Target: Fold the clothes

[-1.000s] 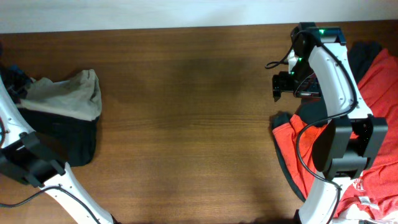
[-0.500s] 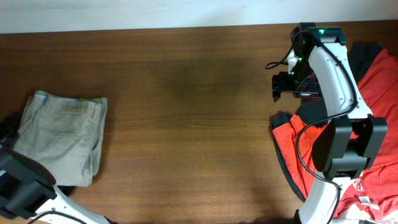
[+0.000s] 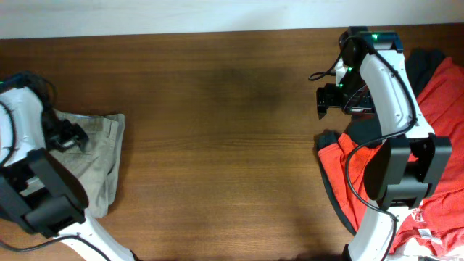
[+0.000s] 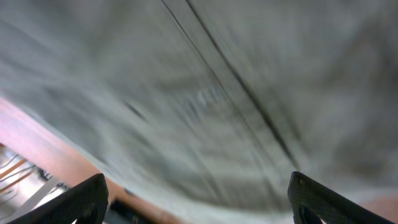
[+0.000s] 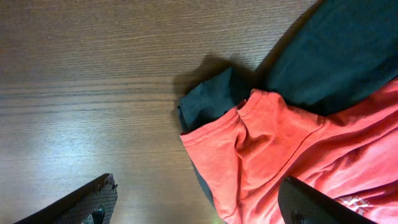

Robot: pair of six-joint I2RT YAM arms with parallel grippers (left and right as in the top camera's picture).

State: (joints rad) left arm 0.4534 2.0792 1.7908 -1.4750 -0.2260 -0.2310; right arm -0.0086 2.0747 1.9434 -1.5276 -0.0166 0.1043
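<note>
The left gripper moves to the right in the overhead view and down to the trousers' outward corner (image 3: 115, 121) next, because that corner lies free beside the bare wood.
The clothes, a pair of khaki-beige trousers (image 3: 98, 156), lie folded into a flat rectangle at the table's left edge. My left gripper (image 3: 67, 136) hovers over their upper left part. In the left wrist view blurred khaki cloth (image 4: 205, 93) fills the frame. There my left gripper (image 4: 199, 202) is open, its black fingertips (image 4: 81, 202) far apart with nothing between them. My right gripper (image 3: 324, 101) hangs open over bare wood at the far right, beside a pile of other garments. In its own view the right gripper (image 5: 199, 208) holds nothing.
A heap of red garments (image 3: 442, 94) and dark garments (image 3: 424, 61) covers the right end of the table under the right arm. A red sleeve (image 5: 292, 149) and dark cloth (image 5: 336, 50) lie just below the right gripper. Brown wood tabletop (image 3: 217, 130) spans the middle.
The trousers, bunched in the left gripper's grip a second ago, now lie flat and folded. The left gripper has let go and opened above them. The right arm has not moved.
</note>
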